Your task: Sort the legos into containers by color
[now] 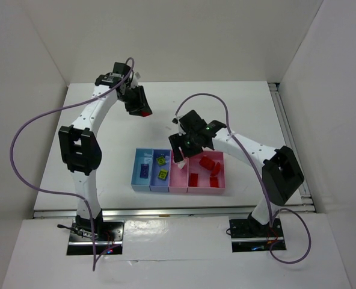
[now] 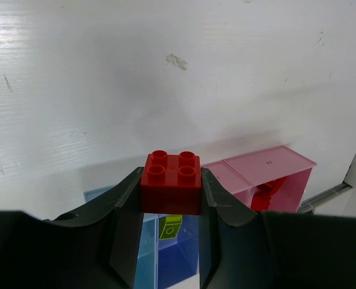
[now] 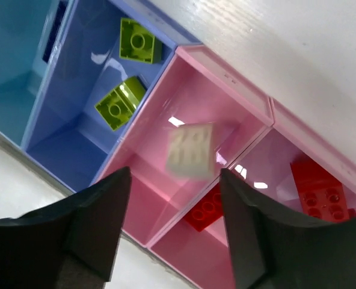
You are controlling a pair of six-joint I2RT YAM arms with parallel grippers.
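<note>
The left gripper carries the red brick back and to the right in the top view next, over the wider pink tray, which already holds red bricks.
My left gripper (image 1: 143, 112) is up over the far table, shut on a red 2x2 brick (image 2: 171, 183). My right gripper (image 3: 175, 174) is open above the narrow pink tray (image 3: 226, 99). A white brick (image 3: 192, 150) shows blurred between and beyond the fingers, over that tray and free of them. Two yellow-green bricks (image 3: 139, 41) (image 3: 119, 103) lie in the darker blue tray (image 1: 161, 178). A dark blue brick (image 1: 143, 170) lies in the light blue tray (image 1: 136, 180). Several red bricks (image 1: 208, 162) lie in the wider pink tray (image 1: 221, 183).
The four trays stand in a row near the table's front edge (image 1: 166, 208), between the two arm bases. White walls enclose the table on the left, the back and the right. A purple cable (image 1: 21, 129) loops out from the left arm.
</note>
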